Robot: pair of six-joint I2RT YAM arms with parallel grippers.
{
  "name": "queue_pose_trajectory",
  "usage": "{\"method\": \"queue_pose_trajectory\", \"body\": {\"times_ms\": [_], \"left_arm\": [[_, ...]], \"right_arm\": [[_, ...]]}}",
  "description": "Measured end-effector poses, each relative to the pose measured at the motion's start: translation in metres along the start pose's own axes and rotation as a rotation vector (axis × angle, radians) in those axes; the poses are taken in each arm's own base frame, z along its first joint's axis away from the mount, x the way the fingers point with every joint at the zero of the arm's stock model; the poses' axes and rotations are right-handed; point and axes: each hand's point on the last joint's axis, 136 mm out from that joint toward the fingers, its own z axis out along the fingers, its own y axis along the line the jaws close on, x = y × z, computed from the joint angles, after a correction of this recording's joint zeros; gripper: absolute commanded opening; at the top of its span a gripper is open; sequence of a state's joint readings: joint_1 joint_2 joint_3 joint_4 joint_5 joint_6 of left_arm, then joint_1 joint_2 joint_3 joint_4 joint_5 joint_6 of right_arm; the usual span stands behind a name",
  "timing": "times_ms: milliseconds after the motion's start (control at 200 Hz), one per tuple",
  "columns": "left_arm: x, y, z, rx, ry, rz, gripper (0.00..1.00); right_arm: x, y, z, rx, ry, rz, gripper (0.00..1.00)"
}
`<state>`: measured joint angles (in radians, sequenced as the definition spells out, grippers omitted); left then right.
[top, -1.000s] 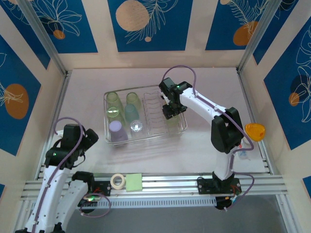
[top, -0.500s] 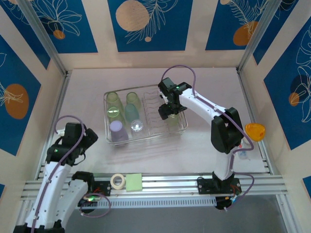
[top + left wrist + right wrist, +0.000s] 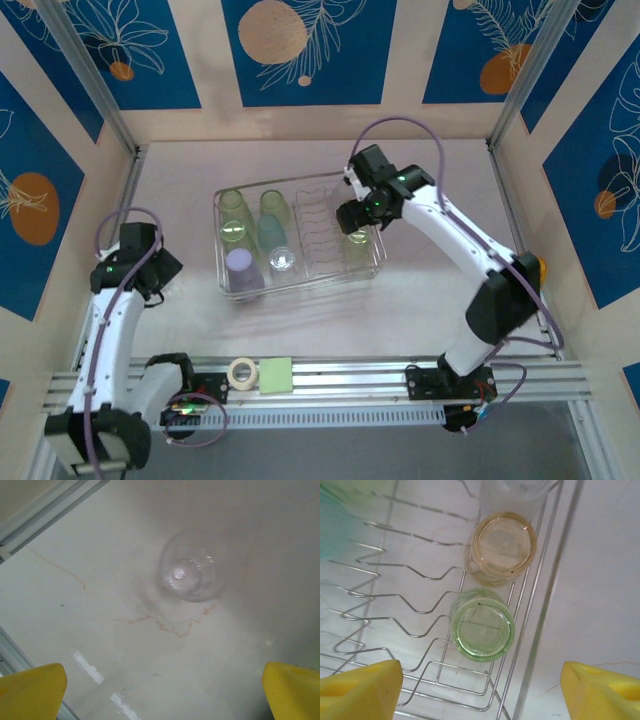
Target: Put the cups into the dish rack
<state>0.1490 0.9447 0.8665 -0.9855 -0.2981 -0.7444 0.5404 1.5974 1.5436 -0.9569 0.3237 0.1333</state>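
The clear cup's opening is up. My left gripper moves down onto the clear cup's side (image 3: 164,569) facing away from the dish rack next, one finger inside.
The dish rack (image 3: 300,286) stands mid-table with several cups upside down in its left half: light green ones (image 3: 232,204), a teal one (image 3: 270,232), a lavender one (image 3: 241,268) and a clear one (image 3: 283,262). In the right wrist view a light green cup (image 3: 482,625), a pale peach cup (image 3: 504,547) and a clear cup (image 3: 512,490) sit in a row along the rack's right rim (image 3: 545,605). My right gripper (image 3: 480,695) hangs open above the green cup, holding nothing. My left gripper (image 3: 165,695) is open over bare table, a clear cup (image 3: 190,572) ahead of it.
An orange dome piece (image 3: 538,266) peeks out behind my right arm at the table's right edge. A white tape roll (image 3: 241,372) and a green pad (image 3: 275,376) lie on the front rail. Walls enclose the table on three sides.
My right gripper has opened and lifted away from the rack's right side, leaving the green cup there. My left arm has shifted a little toward the back wall.
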Motion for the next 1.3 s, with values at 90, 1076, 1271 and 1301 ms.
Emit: {"method": "queue_pose_trajectory", "body": {"times_ms": [90,1076,1271,1301], "left_arm": [[-0.007,0.009,0.022,-0.013,0.071,-0.075,0.85],[-0.017,-0.025,0.131,0.125,0.314,-0.172,0.0],[-0.028,-0.045,0.09,0.293,0.231,-0.237,0.0],[-0.032,-0.048,0.076,0.334,0.199,-0.253,0.0]], "right_arm": [[0.003,-0.01,-0.018,-0.013,-0.052,0.029,0.78],[0.019,-0.033,-0.06,-0.09,-0.266,0.153,0.79],[0.026,-0.043,-0.093,-0.066,-0.368,0.201,0.82],[0.027,-0.044,-0.101,-0.068,-0.392,0.211,0.83]]}}
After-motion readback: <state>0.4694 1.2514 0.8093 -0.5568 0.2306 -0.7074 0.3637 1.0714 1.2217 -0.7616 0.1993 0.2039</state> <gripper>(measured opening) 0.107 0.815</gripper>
